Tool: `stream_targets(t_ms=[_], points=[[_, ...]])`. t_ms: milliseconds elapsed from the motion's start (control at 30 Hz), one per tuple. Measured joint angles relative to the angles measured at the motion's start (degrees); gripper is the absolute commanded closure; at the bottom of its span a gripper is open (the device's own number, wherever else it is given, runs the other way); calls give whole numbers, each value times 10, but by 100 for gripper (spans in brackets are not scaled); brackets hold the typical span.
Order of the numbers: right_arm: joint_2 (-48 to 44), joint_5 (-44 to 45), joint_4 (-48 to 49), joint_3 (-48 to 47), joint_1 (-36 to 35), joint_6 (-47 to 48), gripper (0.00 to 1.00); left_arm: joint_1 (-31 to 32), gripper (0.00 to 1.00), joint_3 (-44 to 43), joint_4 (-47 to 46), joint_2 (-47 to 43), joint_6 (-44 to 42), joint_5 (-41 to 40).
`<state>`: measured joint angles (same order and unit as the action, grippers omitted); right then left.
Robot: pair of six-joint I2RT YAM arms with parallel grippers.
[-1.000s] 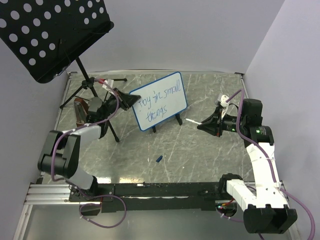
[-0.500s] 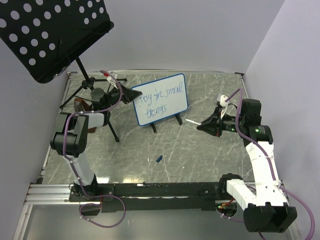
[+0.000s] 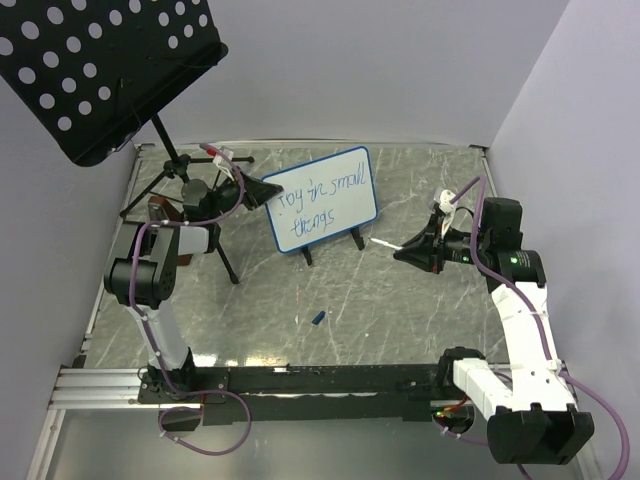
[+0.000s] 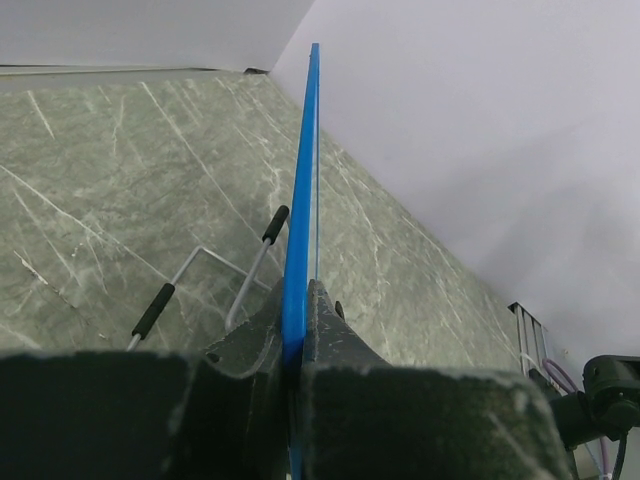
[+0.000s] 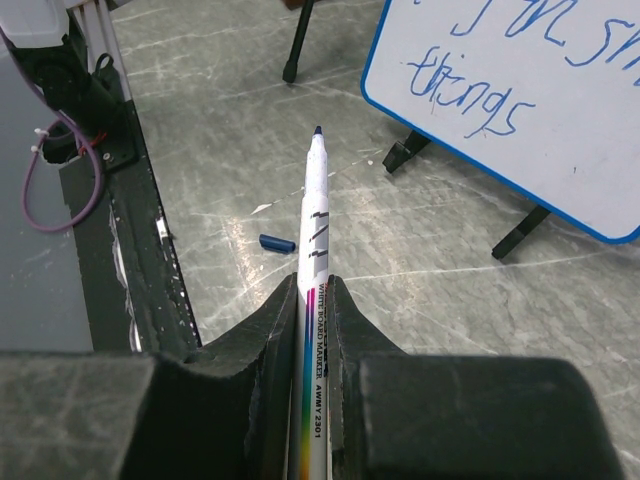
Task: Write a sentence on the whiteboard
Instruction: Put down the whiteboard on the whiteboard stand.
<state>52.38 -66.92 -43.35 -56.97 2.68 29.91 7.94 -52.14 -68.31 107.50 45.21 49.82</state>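
The left gripper moves down toward the whiteboard stand next, sets the whiteboard on the stand and releases the whiteboard's edge.
The whiteboard, white with a blue frame and black feet, stands tilted at the table's middle back. It bears the sentence in blue marker, two lines reading about "Joy in small things". My left gripper is shut on the board's left edge; in the left wrist view the blue frame runs edge-on between the jaws. My right gripper is shut on a white whiteboard marker, tip uncapped, pointing toward the board from its right. The word "things" shows in the right wrist view.
A black perforated music stand on a tripod stands at the back left. A blue marker cap lies on the table in front of the board; it also shows in the right wrist view. A brown object sits by the tripod.
My left arm has come down, its gripper staying on the board's left edge; the board has shifted slightly. My right arm and the marker have not moved.
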Motion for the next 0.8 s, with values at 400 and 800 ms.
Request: stream_targets(t_ms=[400,800], points=[[0,0,-4,0,0,2,100,-12,96,-14,52,0,-21,26],[-1,0,-7,0,0,4,100,-31,98,-15,-50,56,68,66]])
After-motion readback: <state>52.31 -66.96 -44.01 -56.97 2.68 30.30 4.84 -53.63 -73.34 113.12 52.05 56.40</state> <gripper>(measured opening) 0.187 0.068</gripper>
